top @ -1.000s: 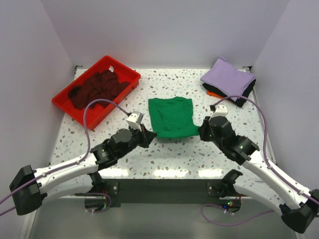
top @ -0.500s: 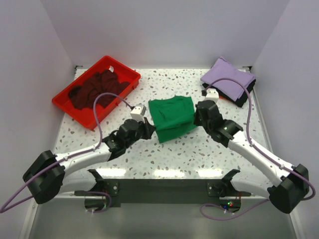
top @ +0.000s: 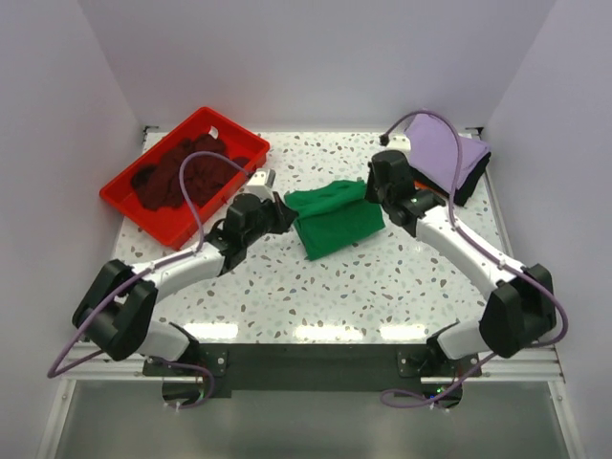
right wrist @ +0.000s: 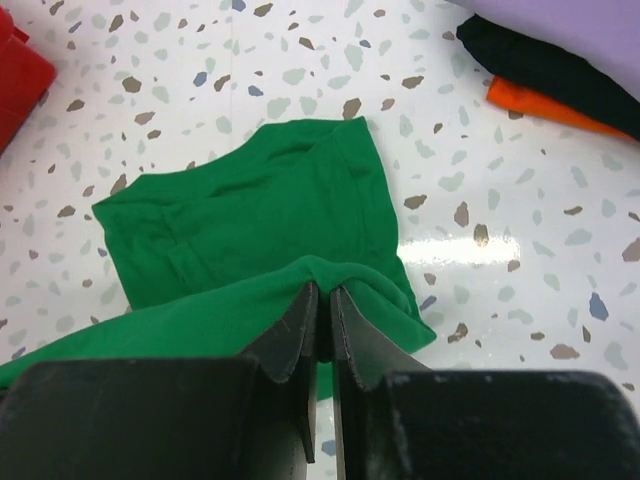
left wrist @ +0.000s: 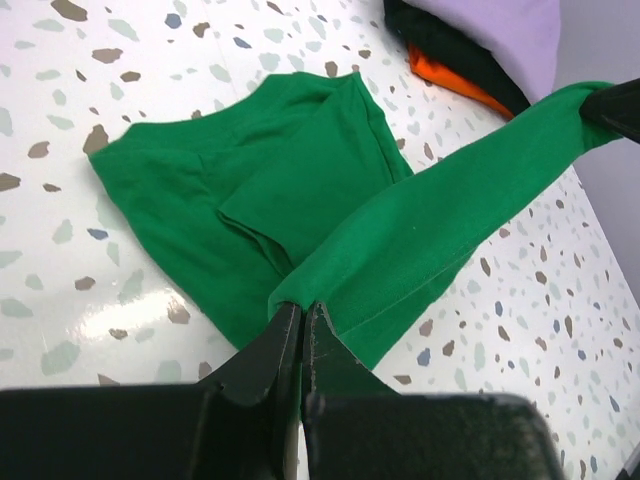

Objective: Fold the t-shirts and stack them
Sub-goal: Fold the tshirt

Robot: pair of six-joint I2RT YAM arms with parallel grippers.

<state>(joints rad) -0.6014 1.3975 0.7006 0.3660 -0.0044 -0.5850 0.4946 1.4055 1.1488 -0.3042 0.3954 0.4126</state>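
Note:
My left gripper holds the shirt's hem. It will next move outward and down to the shirt's far corner by the red tray and let go of the hem, because that far edge of the shirt is uncovered.
A bright green t-shirt point(top: 335, 218) lies partly folded in the middle of the table. Its near hem is lifted and stretched between both grippers over the rest of the cloth. My left gripper point(top: 284, 203) is shut on the hem's left corner point(left wrist: 300, 295). My right gripper point(top: 368, 191) is shut on the right corner point(right wrist: 325, 275). A dark maroon t-shirt point(top: 182, 170) lies crumpled in the red tray point(top: 244, 143). A lavender t-shirt point(top: 442, 150) tops a stack at the back right, with black point(right wrist: 540, 70) and orange point(right wrist: 545, 108) shirts under it.
The red tray sits at the back left. The stack of folded shirts is close behind my right arm point(top: 449, 239). White walls point(top: 57, 143) close the table on three sides. Cables point(top: 191, 182) loop above both arms.
Both grippers have carried the green shirt's near hem away from the table's front edge and over the shirt toward the back, folding it. Both arms have stretched further out.

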